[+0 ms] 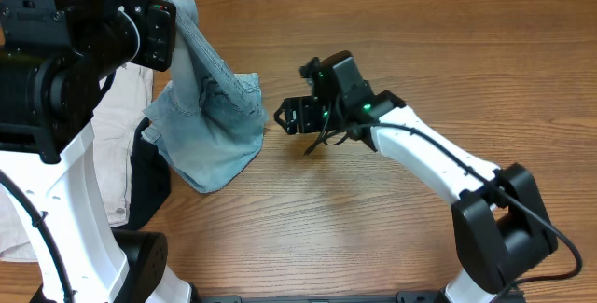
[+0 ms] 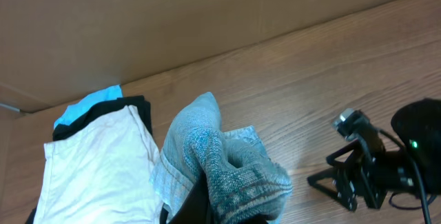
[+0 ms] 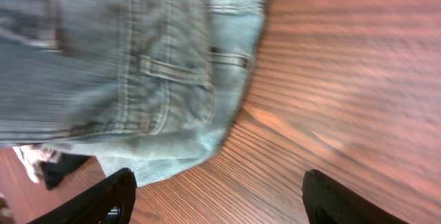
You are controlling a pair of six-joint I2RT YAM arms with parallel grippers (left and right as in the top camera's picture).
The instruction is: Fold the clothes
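Note:
My left gripper needs to raise the shorts (image 1: 210,107), then swing outward and down and let go of them on the bare wood by the cardboard wall (image 1: 238,28), because they hang bunched.
The light blue denim shorts (image 1: 210,107) hang bunched from my left gripper (image 1: 166,19), which is shut on their upper end and holds them above the table; their lower part rests on the wood. In the left wrist view the gathered denim (image 2: 227,162) covers the fingers. My right gripper (image 1: 287,117) is open and empty, just right of the shorts' edge, pointing at them. In the right wrist view the shorts (image 3: 131,65) fill the upper left, with seams and a belt loop showing, and both fingertips (image 3: 217,196) stand wide apart over bare wood.
A beige garment (image 1: 121,144) and a black garment (image 1: 149,182) lie at the table's left, under the left arm; they also show in the left wrist view (image 2: 96,162). A cardboard wall (image 2: 172,17) runs along the back edge. Wooden tabletop (image 1: 448,51) extends right.

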